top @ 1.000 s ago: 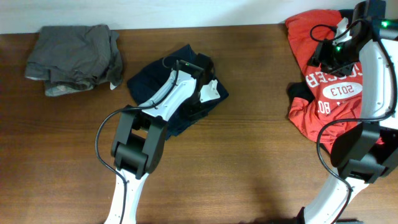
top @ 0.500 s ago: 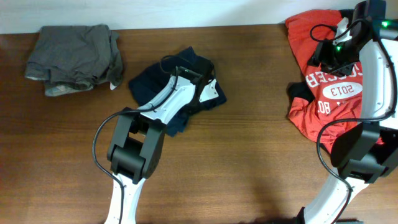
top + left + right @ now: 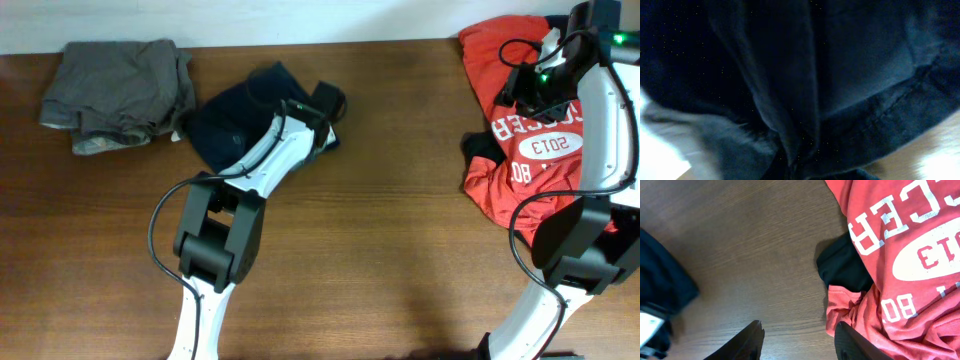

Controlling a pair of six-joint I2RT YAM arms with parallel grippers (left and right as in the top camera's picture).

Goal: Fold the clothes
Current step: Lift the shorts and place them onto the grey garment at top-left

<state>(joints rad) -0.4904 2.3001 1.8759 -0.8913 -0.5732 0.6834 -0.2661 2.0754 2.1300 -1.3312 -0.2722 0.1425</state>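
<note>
The top of the grey-brown garment (image 3: 118, 92) lies clear. I need to raise my left gripper, swing it to the left in the overhead view, lower the shorts (image 3: 235, 115) onto the garment and let go of them.
The dark navy shorts (image 3: 235, 115) lie bunched at the table's back centre-left, and they fill the left wrist view (image 3: 850, 65). My left gripper (image 3: 322, 108) is at their right end, shut on a pinched fold of the navy cloth (image 3: 795, 167); its fingers are hidden in the fabric. My right gripper (image 3: 799, 327) hangs open over bare wood (image 3: 520, 85), with nothing between its fingers. Beside it lie the red jersey (image 3: 905, 255) with white lettering and a black garment (image 3: 842, 267) peeking from under it.
A grey-brown garment (image 3: 120, 90) lies crumpled at the back left, close to the shorts' left edge. The red jersey (image 3: 530, 140) covers the back right corner. The wooden table (image 3: 400, 250) runs bare across the front and middle.
My left gripper has shut on the shorts and carried their right part back and to the left, so the shorts now sit bunched nearer the grey-brown garment. The right arm has not moved.
</note>
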